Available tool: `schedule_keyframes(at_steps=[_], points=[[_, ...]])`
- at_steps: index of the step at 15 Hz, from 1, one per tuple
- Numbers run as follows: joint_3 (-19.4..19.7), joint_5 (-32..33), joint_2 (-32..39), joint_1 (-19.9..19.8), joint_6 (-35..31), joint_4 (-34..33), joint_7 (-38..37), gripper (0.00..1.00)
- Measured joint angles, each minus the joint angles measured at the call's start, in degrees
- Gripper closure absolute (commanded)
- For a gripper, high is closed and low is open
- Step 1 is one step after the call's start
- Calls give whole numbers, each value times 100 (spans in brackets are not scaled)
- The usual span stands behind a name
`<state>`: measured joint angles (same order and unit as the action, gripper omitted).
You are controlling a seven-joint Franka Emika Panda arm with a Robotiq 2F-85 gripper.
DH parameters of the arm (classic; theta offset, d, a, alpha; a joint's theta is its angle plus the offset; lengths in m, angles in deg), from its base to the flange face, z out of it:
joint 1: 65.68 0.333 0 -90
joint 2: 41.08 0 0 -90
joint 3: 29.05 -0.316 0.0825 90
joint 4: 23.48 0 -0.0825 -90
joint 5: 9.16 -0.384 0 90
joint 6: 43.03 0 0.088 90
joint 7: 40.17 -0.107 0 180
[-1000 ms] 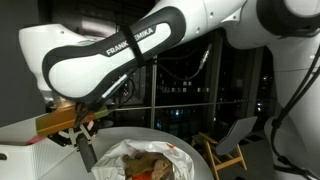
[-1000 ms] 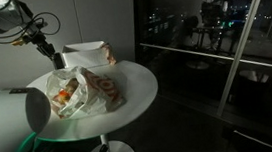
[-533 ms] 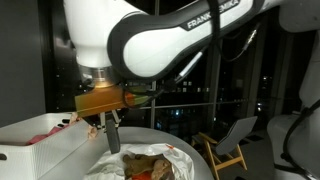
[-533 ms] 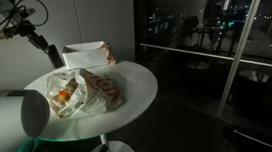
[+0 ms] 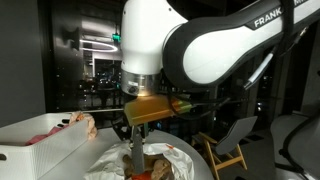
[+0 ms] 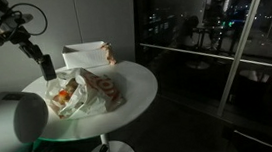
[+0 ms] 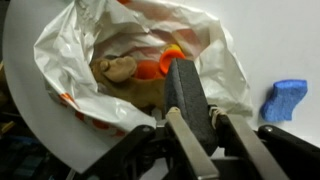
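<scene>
Next, my gripper lowers into the bag's opening (image 6: 66,92), toward the brown soft toy, and releases the dark grey block (image 6: 47,66) there, because it still hangs above the bag.
My gripper (image 7: 194,111) is shut on a dark grey rectangular block (image 7: 187,85) that stands upright between the fingers. In the wrist view it hangs over the open mouth of a white plastic bag (image 7: 70,50), which holds orange items (image 7: 160,68) and a brown soft toy (image 7: 118,70). In both exterior views the gripper (image 5: 137,148) (image 6: 42,57) holds the block (image 5: 137,163) (image 6: 47,66) just above the bag (image 5: 168,158) (image 6: 85,91) on a round white table (image 6: 133,91).
A white open box (image 5: 45,150) (image 6: 86,55) stands on the table behind the bag. A small blue object (image 7: 285,100) lies on the table beside the bag. Dark glass windows (image 6: 213,38) and a chair (image 5: 235,140) are beyond the table.
The arm has carried the block sideways from beside the white box to over the bag's opening. The gripper stays shut on the block.
</scene>
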<state>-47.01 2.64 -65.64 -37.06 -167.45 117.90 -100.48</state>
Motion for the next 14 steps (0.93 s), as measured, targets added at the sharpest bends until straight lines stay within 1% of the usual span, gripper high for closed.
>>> schedule_keyframes(at_steps=[2, 3, 4, 5, 6, 8, 10, 12, 14], points=[[10, -575, 73, -85, -110, 301, 625, 77], [-4, -713, 153, -164, -117, 405, 838, 78], [-31, -755, 270, -272, -114, 483, 1005, 79], [-77, -737, 419, -403, -101, 539, 1111, 78], [-150, -594, 602, -575, -93, 573, 1136, 78], [-317, -33, 1013, -939, -88, 593, 1087, 77], [-416, 595, 1398, -1176, -88, 573, 985, 76], [-443, 1366, 1726, -1279, -81, 539, 838, 77], [-462, 2275, 1986, -1294, -6, 487, 458, 77]])
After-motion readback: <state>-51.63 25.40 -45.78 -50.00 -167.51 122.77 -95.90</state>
